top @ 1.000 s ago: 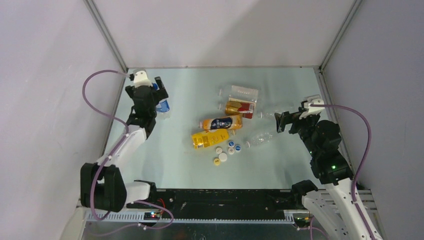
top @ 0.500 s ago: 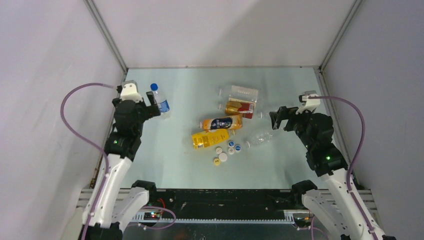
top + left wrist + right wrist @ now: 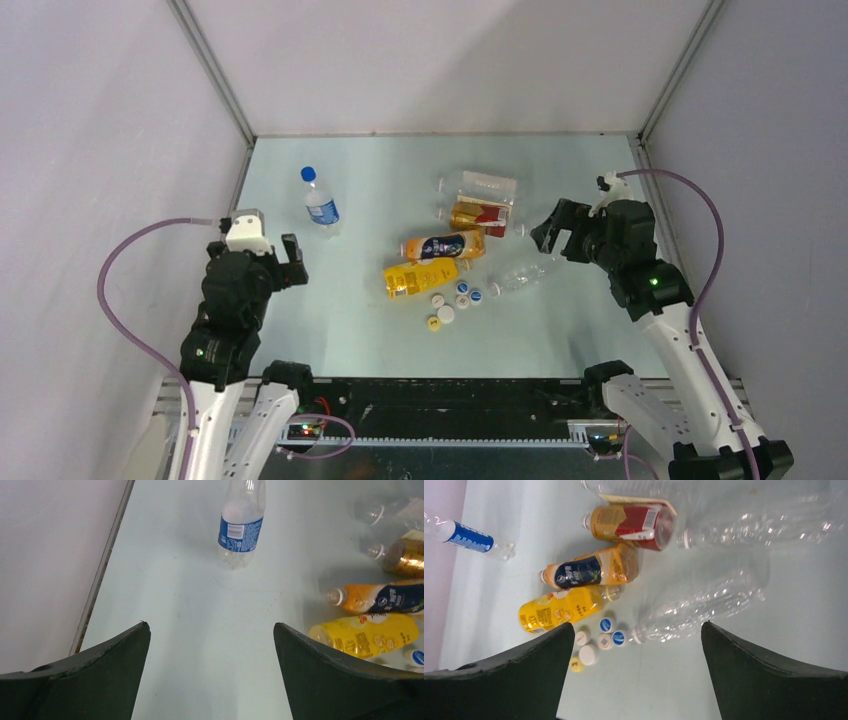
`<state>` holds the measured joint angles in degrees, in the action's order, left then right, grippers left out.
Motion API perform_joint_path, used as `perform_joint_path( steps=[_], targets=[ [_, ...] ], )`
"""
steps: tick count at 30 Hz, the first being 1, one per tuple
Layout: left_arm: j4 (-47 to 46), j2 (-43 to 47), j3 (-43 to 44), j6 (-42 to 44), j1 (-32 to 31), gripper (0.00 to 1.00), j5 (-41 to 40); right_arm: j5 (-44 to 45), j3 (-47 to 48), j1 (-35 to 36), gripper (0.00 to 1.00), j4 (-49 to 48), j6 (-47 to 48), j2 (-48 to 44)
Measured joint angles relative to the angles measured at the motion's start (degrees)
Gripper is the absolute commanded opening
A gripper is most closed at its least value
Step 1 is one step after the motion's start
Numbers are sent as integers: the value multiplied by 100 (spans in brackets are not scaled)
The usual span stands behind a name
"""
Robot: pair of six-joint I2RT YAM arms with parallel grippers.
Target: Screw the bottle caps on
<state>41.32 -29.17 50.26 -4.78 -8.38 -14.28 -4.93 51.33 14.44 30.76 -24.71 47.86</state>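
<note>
The yellow cap is at the cap cluster's open edge, so next I will move my right gripper left in the top view, back and down onto it.
A clear bottle with a blue label (image 3: 321, 207) stands upright at the far left with a blue cap on it; it also shows in the left wrist view (image 3: 241, 527). Mid-table lie a gold-and-red bottle (image 3: 478, 216), an orange one with a dark-blue label (image 3: 445, 245), a yellow one (image 3: 420, 277) and a clear one (image 3: 521, 276). Several loose bottle caps (image 3: 452, 302) cluster in front of them, blue, white and yellow (image 3: 596, 642). My left gripper (image 3: 255, 252) (image 3: 210, 624) is open, well short of the upright bottle. My right gripper (image 3: 562, 232) (image 3: 636, 624) is open above the clear bottle.
Another clear bottle (image 3: 482, 184) lies behind the gold-and-red one. Grey walls close in the table on the left, back and right, with a metal rail (image 3: 102, 565) along the left edge. Bare tabletop (image 3: 350, 320) lies between the left gripper and the caps.
My left gripper has drawn back from the blue-label bottle toward the near edge, leaving it standing alone. My right arm has shifted slightly toward the far side.
</note>
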Motion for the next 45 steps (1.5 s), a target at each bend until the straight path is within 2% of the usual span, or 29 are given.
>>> perform_joint_path(
  steps=[8,14,17,20,24,28,32,40,45],
  targets=[
    [229,455,-396,205,-297,100,48,-927,94,-275,99,688,-420,221],
    [186,776,-835,437,-702,100,553,-1471,-4,-354,99,662,-424,317],
    [90,658,-782,485,-767,100,951,-1655,-286,-376,99,533,-426,354],
    [22,85,-538,481,-822,100,1360,-1637,-540,-264,99,476,-417,455],
    [-52,-916,-90,481,-1027,100,1606,-1279,-601,350,98,411,-376,649],
    [-131,-1644,85,450,-1215,100,1580,-562,-588,1419,93,297,-376,1075],
    [-107,-1958,140,358,-1290,100,1421,59,-372,2391,85,345,-435,1869],
    [-90,-1770,164,-140,-1325,100,627,960,994,4070,74,595,-852,3965],
    [46,-1537,190,-326,-1325,100,369,1261,1945,4610,66,866,-1298,5169]
  ],
)
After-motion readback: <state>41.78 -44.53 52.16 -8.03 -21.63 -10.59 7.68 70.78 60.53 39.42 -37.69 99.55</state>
